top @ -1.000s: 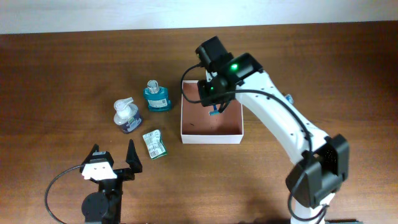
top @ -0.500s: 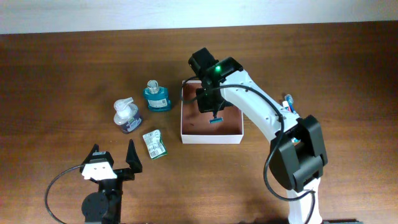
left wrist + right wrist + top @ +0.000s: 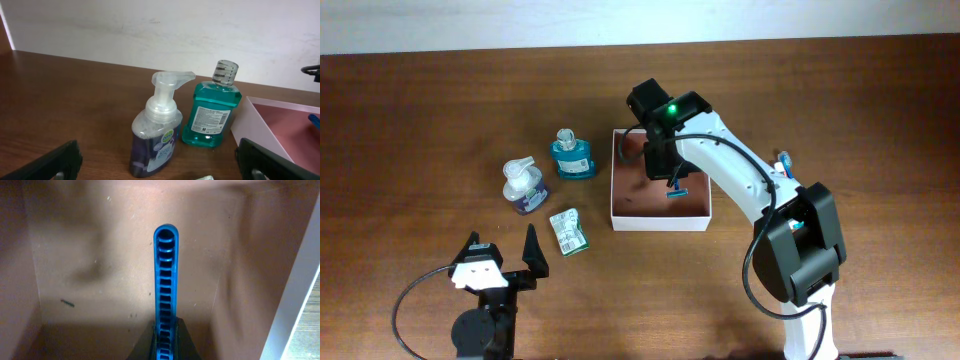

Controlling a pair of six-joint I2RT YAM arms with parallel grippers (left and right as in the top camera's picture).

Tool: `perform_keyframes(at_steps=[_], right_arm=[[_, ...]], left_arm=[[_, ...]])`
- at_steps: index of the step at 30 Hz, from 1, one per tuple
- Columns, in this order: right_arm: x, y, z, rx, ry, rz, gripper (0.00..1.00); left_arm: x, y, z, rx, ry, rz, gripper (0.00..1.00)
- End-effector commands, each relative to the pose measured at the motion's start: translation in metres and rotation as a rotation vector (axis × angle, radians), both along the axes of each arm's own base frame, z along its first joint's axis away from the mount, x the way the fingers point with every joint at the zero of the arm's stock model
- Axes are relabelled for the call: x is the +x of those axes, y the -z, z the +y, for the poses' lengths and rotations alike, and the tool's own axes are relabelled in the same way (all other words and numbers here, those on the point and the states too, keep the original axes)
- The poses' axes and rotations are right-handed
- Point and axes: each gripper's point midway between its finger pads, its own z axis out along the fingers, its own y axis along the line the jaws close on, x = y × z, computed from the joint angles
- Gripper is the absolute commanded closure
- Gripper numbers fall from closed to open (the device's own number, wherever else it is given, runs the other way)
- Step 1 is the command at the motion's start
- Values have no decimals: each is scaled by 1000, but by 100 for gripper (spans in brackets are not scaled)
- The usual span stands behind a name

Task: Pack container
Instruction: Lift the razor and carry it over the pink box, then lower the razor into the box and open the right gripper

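My right gripper will move down toward the container's pinkish-brown bottom and let go of the blue ribbed handle (image 3: 678, 192), because the handle is still above that bottom, between the container's sides.
The container (image 3: 632, 200) is a square white-walled box with a pinkish-brown inside, at the table's middle. My right gripper (image 3: 672, 178) is over its inside, shut on a blue ribbed handle (image 3: 678, 192). In the right wrist view the blue handle (image 3: 165, 285) sticks out from the shut jaws (image 3: 165, 335) over the container floor (image 3: 90, 280). My left gripper (image 3: 505, 255) is open and empty near the front left edge. In the left wrist view its fingers (image 3: 160, 165) stand wide apart, and the container wall (image 3: 257, 127) is at the right.
A teal bottle (image 3: 572, 157) (image 3: 212, 110), a purple foam pump bottle (image 3: 524, 186) (image 3: 157, 130) and a green packet (image 3: 569, 231) stand left of the container. A small red-and-blue item (image 3: 783, 160) lies right of the right arm.
My right gripper has moved from the container's back part toward its middle and front with the blue handle in it. The left arm has not moved.
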Motion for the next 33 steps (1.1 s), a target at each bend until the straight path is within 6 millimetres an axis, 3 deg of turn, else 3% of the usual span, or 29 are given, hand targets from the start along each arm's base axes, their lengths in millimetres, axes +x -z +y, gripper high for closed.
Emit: perform_keyframes(at_steps=[1,24,33], right_arm=[[0,16,-13,-33,46,18,96],[-1,43,-11,-20,47,2,96],[-1,44,-12,-21,47,4,95]], left_arm=[[0,2,0,8,4,-1,1],[0,2,0,8,4,-1,1],[0,2,0,8,4,-1,1]])
